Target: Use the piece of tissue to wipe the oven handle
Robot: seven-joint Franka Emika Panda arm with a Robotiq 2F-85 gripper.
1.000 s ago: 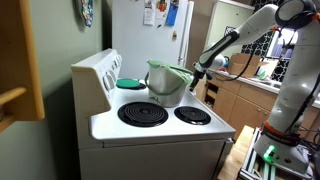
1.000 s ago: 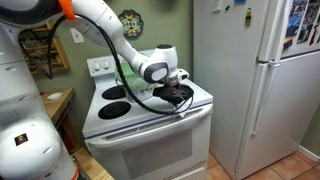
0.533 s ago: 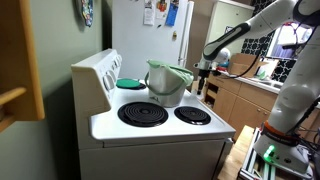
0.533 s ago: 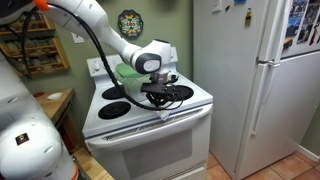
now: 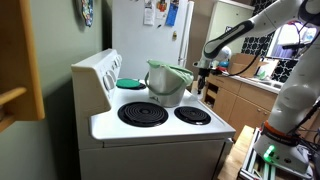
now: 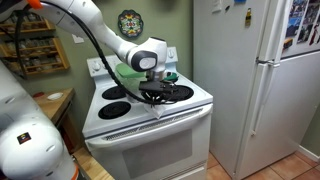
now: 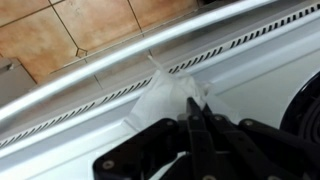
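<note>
The pale green bucket between the coil burners lies just outward of the gripper, so the gripper needs to move outward over it next and release the tissue.
In the wrist view my gripper (image 7: 196, 112) is shut, and its black fingers pinch a white piece of tissue (image 7: 160, 100). The tissue lies against the stove's front edge, just short of the long pale oven handle (image 7: 92, 84) that runs diagonally across the view. In an exterior view my gripper (image 6: 158, 98) hangs over the front edge of the white stove, with the tissue (image 6: 160, 114) showing below it and the oven handle (image 6: 150, 131) beneath. My gripper also shows in an exterior view (image 5: 203, 86), with a small bit of the tissue just below it.
A pale green bucket (image 5: 168, 82) stands between the burners, with a teal lid (image 5: 130, 83) beside it. Black coil burners (image 5: 143, 114) sit at the front. A white fridge (image 6: 255, 80) stands close beside the stove. Brown floor tiles (image 7: 70, 25) lie below the handle.
Over the last second my gripper moved along the stove's front edge with the tissue, rising slightly. In the last half second it shifted a few centimetres along that edge.
</note>
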